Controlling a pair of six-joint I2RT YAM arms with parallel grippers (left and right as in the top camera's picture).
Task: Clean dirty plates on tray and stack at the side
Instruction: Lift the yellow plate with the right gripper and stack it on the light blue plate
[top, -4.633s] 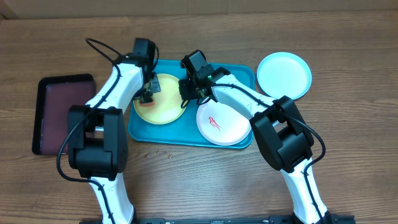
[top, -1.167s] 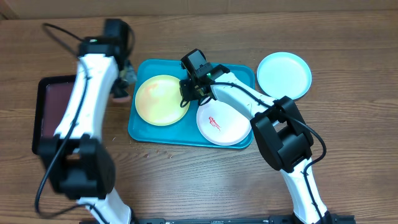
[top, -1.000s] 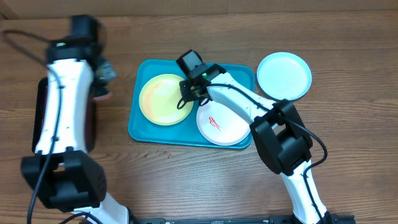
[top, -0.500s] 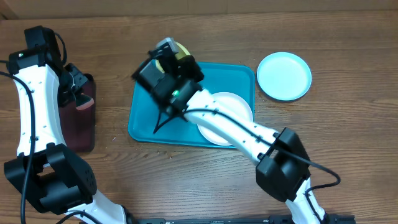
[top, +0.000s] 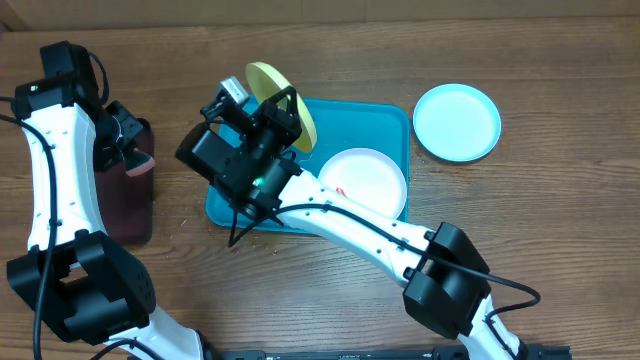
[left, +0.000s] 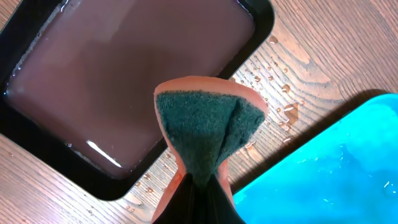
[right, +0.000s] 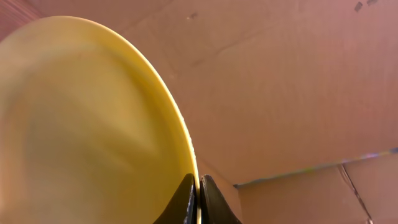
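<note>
I need to swing my right gripper next toward the pale blue plate (top: 457, 122) lying beside the tray. Then I need to turn the yellow-green plate (top: 268, 78) flat above it, go down and let go.
My right gripper (top: 287, 118) is shut on the rim of the yellow-green plate (top: 268, 78) and holds it tilted on edge, high above the left part of the teal tray (top: 375, 118). The right wrist view shows the jaws (right: 199, 198) pinching that plate's edge (right: 81, 137). The white plate (top: 365, 178) with a red smear lies in the tray. The pale blue plate (top: 457, 122) lies on the table right of the tray. My left gripper (top: 122, 138) is shut on a green and orange sponge (left: 208, 124) over the edge of the maroon tray.
The dark maroon tray (left: 124, 81) holds liquid and stands left of the teal tray (left: 329, 168); it also shows in the overhead view (top: 125, 212). Water drops lie on the wood between the two trays. A cardboard wall stands behind the table.
My right arm has lifted the yellow-green plate off the tray and tipped it on edge. My left arm has swung left with the sponge to the maroon tray and now holds still.
</note>
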